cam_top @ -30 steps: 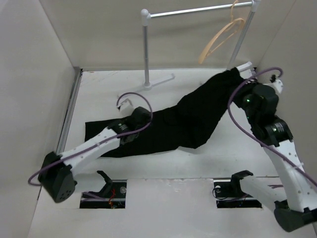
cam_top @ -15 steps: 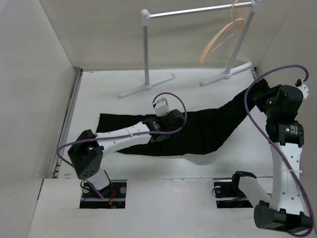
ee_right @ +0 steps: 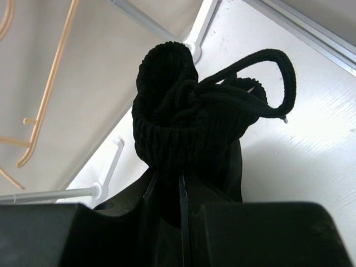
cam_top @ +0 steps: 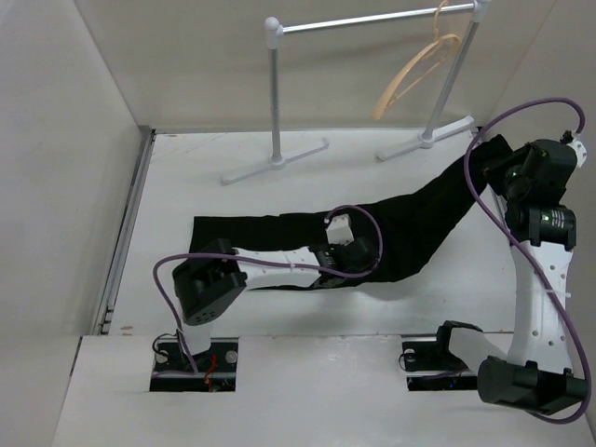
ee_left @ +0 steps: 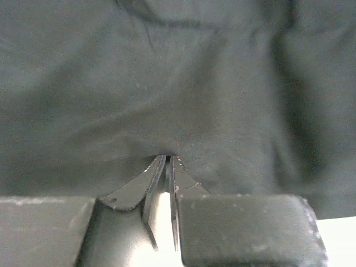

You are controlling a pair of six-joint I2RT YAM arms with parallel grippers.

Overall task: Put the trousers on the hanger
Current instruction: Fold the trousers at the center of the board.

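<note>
The trousers' flat leg end (cam_top: 216, 233) lies below my right gripper, to its left in the top view, so my right gripper will carry the waistband across and down onto it, then release the waistband.
The black trousers (cam_top: 419, 219) lie stretched across the table from the left to the far right, and they fill the left wrist view (ee_left: 178, 83). My right gripper (cam_top: 492, 160) is shut on the bunched waistband (ee_right: 183, 122) and holds it lifted at the far right, with the drawstring (ee_right: 272, 61) looping out. My left gripper (cam_top: 358, 259) is low over the middle of the trousers, with its jaws (ee_left: 168, 161) shut and resting on the fabric. The tan wooden hanger (cam_top: 416, 70) hangs from the rail at the back right and also shows in the right wrist view (ee_right: 50, 83).
The white-and-grey rail stand (cam_top: 363, 20) spans the back, with feet on the table at the middle (cam_top: 275, 160) and the right (cam_top: 428, 140). Walls close in on the left (cam_top: 65, 168) and right. Two arm mounts sit at the near edge.
The right gripper has moved right with the waistband held up, pulling the trousers rightwards. The left gripper has travelled right along the fabric from the left part to the middle.
</note>
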